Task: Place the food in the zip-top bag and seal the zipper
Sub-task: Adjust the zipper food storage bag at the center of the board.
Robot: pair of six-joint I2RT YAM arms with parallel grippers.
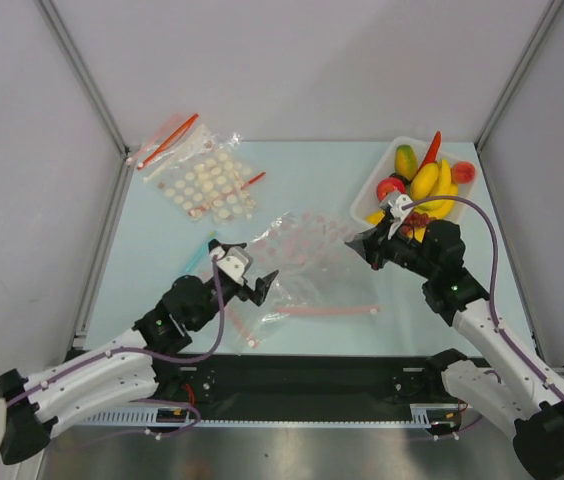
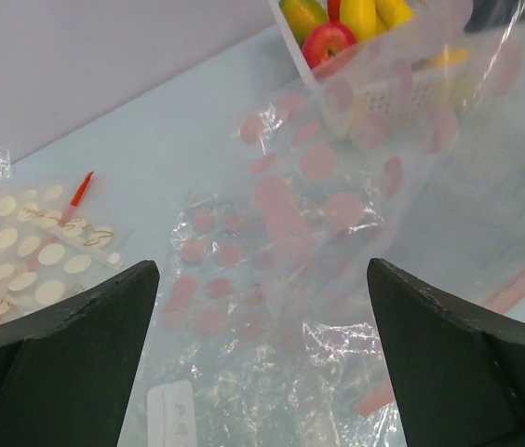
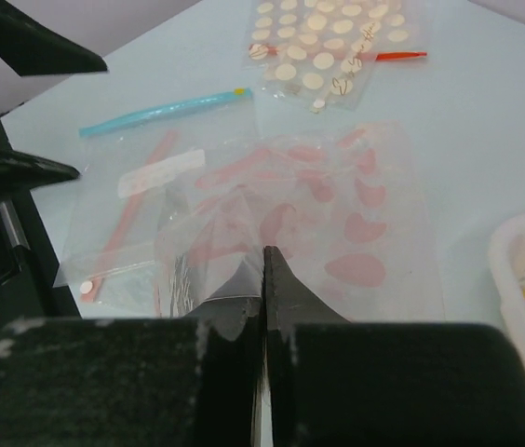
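The dotted bag's loose side (image 1: 290, 284) (image 2: 323, 303) lies below, opposite the held fold. My left gripper needs to go down onto it next, across to the gripper's right in the top view.
The food (image 1: 424, 180), bananas, a red apple (image 2: 328, 42), a chili and a mango, is piled in a white basket (image 1: 366, 208) at the back right. The crinkly clear zip-top bag (image 1: 297, 298) lies flat at the middle front. Its pink-red zipper (image 1: 332, 311) runs toward the right and also shows in both wrist views (image 2: 523, 279) (image 3: 127, 219). A pink-dotted clear bag (image 1: 302, 240) lies over it. My right gripper (image 1: 362, 243) (image 3: 264, 251) is shut on a fold of that dotted bag and holds its edge up beside the basket. My left gripper (image 1: 244, 262) (image 2: 262, 279) hangs open over the clear bag (image 2: 272, 391), holding nothing.
Clear bags with white dots (image 1: 207, 185) (image 3: 323, 47) and red strips (image 1: 167, 140) lie at the back left. A bag with a blue strip (image 3: 165, 110) sits under the left gripper's side. Grey walls enclose the table on three sides.
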